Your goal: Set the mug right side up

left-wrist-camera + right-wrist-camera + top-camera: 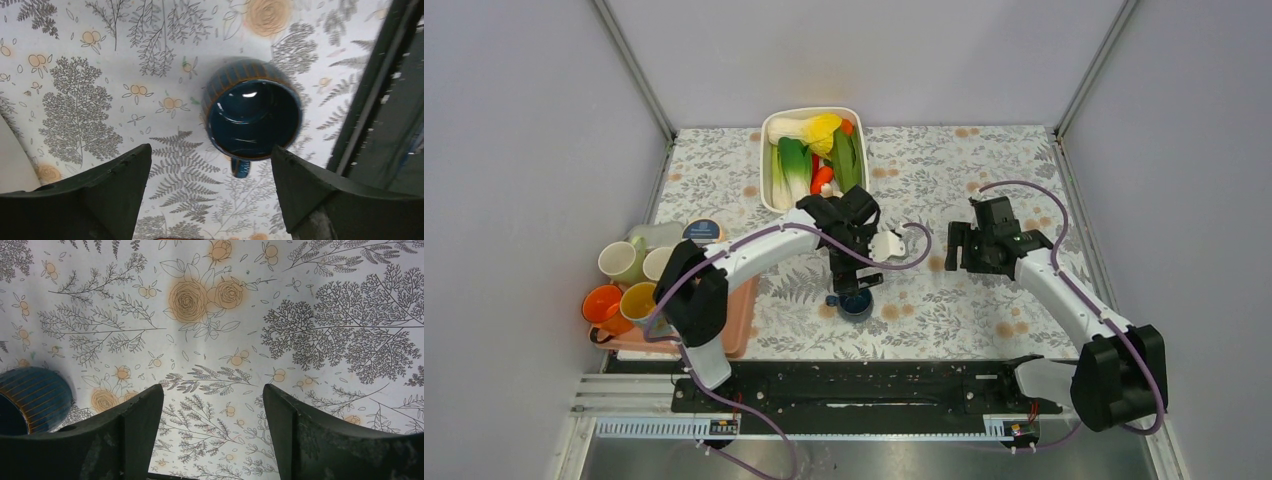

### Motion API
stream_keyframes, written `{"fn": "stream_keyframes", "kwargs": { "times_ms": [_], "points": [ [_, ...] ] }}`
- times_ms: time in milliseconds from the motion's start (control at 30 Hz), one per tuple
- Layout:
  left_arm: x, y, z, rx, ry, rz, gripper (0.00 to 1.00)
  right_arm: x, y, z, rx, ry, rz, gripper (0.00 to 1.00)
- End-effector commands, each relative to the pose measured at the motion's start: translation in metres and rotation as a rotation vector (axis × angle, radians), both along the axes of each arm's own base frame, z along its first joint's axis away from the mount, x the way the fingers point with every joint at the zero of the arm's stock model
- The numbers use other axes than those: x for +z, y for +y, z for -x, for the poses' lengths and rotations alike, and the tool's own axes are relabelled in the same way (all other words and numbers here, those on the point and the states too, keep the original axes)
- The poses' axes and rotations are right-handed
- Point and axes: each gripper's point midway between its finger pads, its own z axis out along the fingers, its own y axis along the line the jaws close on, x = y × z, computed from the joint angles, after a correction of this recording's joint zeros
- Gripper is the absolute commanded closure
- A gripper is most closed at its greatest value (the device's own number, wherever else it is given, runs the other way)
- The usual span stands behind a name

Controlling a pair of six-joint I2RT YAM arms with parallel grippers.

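The mug's opening faces up below my left gripper. My left gripper will next move down onto the far rim of the mug (849, 292) (209, 131), with one finger inside and one outside.
The dark blue mug (856, 302) with thin brown stripes stands on the flowered tablecloth near the front middle. In the left wrist view the mug (252, 117) has its mouth facing up at the camera and its handle toward the near side. My left gripper (854, 280) hangs right above it, open (210, 150), with both fingers off the rim. My right gripper (959, 248) is to the mug's right, open (212, 387) over bare cloth with nothing between its fingers. The mug's striped side (30, 400) shows at the left edge of the right wrist view.
A white tub (769, 125) of toy vegetables stands at the back middle. At the left, an orange tray (736, 335) holds several mugs (602, 303), and a round thing with a blue label lies behind it. A black rail (864, 385) runs along the near edge. Grey walls close both sides.
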Motion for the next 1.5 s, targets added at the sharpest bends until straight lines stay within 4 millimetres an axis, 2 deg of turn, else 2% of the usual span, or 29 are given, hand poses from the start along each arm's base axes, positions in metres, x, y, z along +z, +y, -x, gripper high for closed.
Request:
{"fn": "stream_keyframes", "kwargs": {
  "times_ms": [0,167,233,300,467,500,600,667,767,900,1100,1167,1300,1467],
  "points": [
    [-0.023,0.001,-0.028,-0.036,-0.129,-0.084,0.08,0.01,0.002,-0.005,-0.032,-0.061,-0.035,0.18],
    [-0.051,-0.002,-0.022,-0.043,-0.116,-0.118,0.15,0.014,0.006,-0.002,-0.002,-0.088,-0.059,0.18],
    [-0.057,-0.002,-0.025,-0.03,-0.139,-0.124,0.21,0.015,0.006,-0.002,0.001,-0.096,-0.059,0.18],
    [-0.06,-0.003,-0.027,-0.018,-0.145,-0.12,0.39,0.015,0.007,-0.002,0.008,-0.095,-0.061,0.18],
    [-0.051,-0.003,-0.018,-0.011,-0.094,-0.098,0.94,0.016,0.01,-0.004,0.01,-0.093,-0.074,0.19],
    [-0.048,0.0,-0.019,-0.001,-0.092,-0.098,1.0,0.016,0.01,-0.004,0.011,-0.094,-0.078,0.19],
    [-0.034,0.02,-0.021,0.061,-0.089,-0.11,1.0,0.017,0.008,-0.002,0.006,-0.102,-0.071,0.19],
    [-0.023,0.041,-0.024,0.128,-0.089,-0.103,1.0,0.016,0.006,-0.001,0.004,-0.105,-0.063,0.19],
    [-0.006,0.08,-0.028,0.252,-0.094,-0.078,1.0,0.015,0.004,0.001,0.002,-0.112,-0.057,0.19],
    [0.011,0.139,-0.02,0.408,-0.088,-0.068,1.0,0.01,0.004,0.001,0.003,-0.122,-0.061,0.19],
    [0.009,0.218,-0.01,0.663,-0.096,-0.129,1.0,0.006,0.006,-0.001,0.008,-0.121,-0.067,0.19],
    [0.01,0.236,-0.013,0.785,-0.118,-0.139,1.0,0.005,0.007,-0.002,0.015,-0.122,-0.067,0.19],
    [0.009,0.259,-0.013,0.993,-0.145,-0.137,1.0,0.007,0.007,-0.003,0.028,-0.131,-0.063,0.19],
    [-0.005,0.285,-0.014,1.108,-0.203,-0.189,1.0,0.007,0.006,-0.003,0.033,-0.131,-0.053,0.19]
  ]
}}
